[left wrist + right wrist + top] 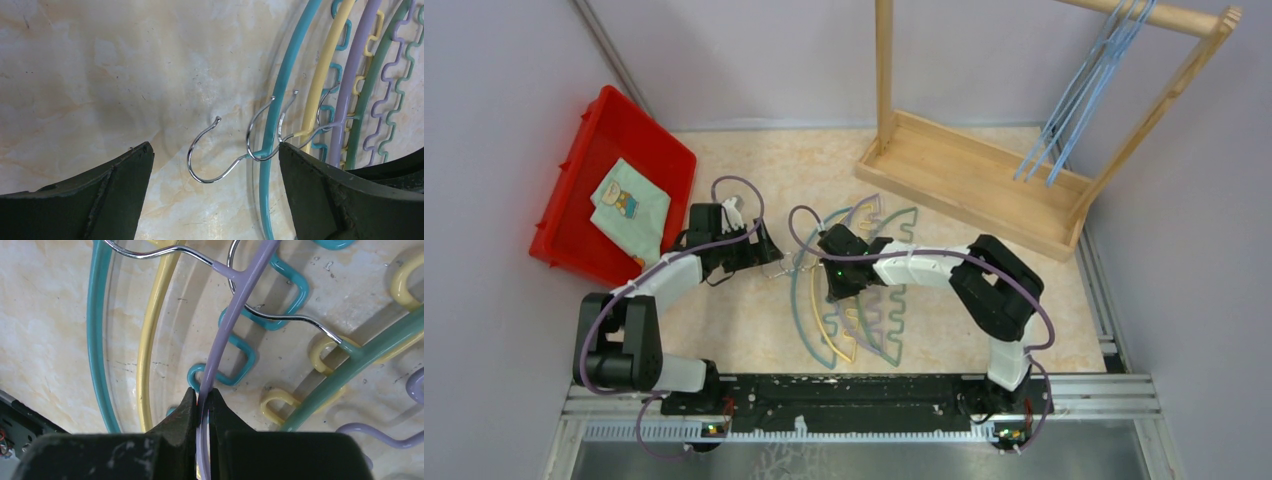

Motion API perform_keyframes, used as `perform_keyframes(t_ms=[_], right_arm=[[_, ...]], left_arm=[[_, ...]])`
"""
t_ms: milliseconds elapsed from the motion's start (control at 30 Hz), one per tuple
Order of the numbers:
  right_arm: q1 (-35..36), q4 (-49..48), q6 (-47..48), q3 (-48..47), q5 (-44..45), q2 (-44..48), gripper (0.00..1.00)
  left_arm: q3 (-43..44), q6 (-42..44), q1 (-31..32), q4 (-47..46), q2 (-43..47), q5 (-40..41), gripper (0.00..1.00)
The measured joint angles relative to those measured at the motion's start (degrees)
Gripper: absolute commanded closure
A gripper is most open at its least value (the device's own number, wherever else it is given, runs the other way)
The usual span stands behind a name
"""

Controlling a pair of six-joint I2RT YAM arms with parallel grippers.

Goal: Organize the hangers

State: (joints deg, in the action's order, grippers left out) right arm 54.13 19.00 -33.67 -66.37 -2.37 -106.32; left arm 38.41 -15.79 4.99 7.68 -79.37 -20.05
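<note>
The purple hanger goes up and outward in my right gripper next and is released beside the rack post nearer the red bin, since wire hangers fill the rod's other end.
Several arched plastic hangers lie overlapped on the table: blue (802, 300), yellow (826, 325), purple (864, 210) and green (894, 335). My right gripper (202, 392) is shut on the purple hanger's arch (228, 320), over the blue (95, 340), yellow (145, 340) and green (370, 352) ones. My left gripper (215, 160) is open above the metal hooks; the blue hanger's hook (189, 161) lies between its fingers and nothing is held. Both grippers show in the top view, left (764, 255) and right (829, 265). Several light-blue wire hangers (1084, 90) hang on the rack rod.
A wooden rack (969, 175) with a tray base stands at the back right. A red bin (584, 170) holding a folded cloth (631, 207) sits at the left. Walls close in both sides.
</note>
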Motion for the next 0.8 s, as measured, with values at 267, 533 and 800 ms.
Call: perform_keyframes(t_ms=[267, 533, 800], right_arm=[[-0.3, 10.1, 2.0, -4.4, 3.5, 9.7, 1.00], [-7.7, 10.8, -0.5, -10.3, 5.9, 26.5, 1.00], [-10.8, 4.8, -2.1, -21.6, 10.9, 26.6, 1.00]], left_arm=[[0.0, 0.0, 0.0, 0.0, 1.2, 0.0, 0.00], [0.0, -0.3, 0.0, -0.2, 2.3, 0.1, 0.00], [0.0, -0.5, 0.0, -0.5, 2.3, 0.0, 0.00]])
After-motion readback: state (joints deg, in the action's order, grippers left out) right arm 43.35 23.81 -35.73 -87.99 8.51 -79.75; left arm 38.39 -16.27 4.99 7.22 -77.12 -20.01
